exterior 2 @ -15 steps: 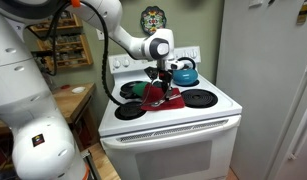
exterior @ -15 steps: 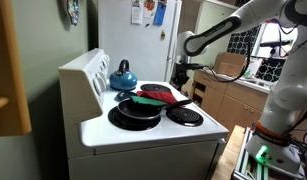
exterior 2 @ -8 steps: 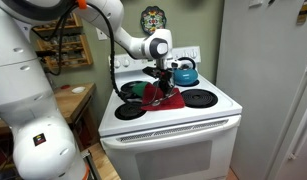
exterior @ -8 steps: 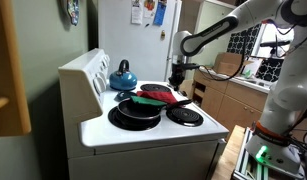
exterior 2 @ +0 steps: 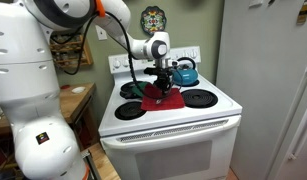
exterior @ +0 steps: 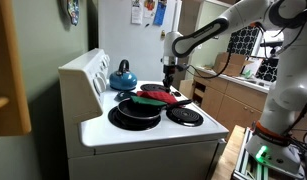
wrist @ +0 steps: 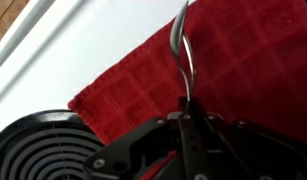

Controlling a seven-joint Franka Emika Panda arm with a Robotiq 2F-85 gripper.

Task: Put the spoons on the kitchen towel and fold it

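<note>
My gripper turns and lowers next to release the slim grey spoon onto the red towel, since the spoon still hangs above it.
A red kitchen towel [wrist: 238,60] lies on the white stove top; it shows in both exterior views [exterior: 160,93] [exterior 2: 163,99]. My gripper [wrist: 190,108] is shut on a slim, shiny grey spoon [wrist: 182,45] that hangs over the towel near its edge. In both exterior views the gripper [exterior: 170,82] [exterior 2: 163,84] is just above the towel. A green cloth [exterior: 144,100] [exterior 2: 139,91] lies beside the towel, across a black pan. I cannot pick out a red spoon against the red towel.
A black pan [exterior: 133,113] sits on a back burner, with coil burners [exterior: 185,116] [exterior 2: 201,98] [wrist: 33,150] around the towel. A teal kettle [exterior: 123,76] [exterior 2: 184,70] stands on a back burner. A white fridge [exterior 2: 268,80] stands next to the stove.
My gripper has moved sideways toward the kettle side, further over the red towel, still holding the spoon. The towel and green cloth have not moved.
</note>
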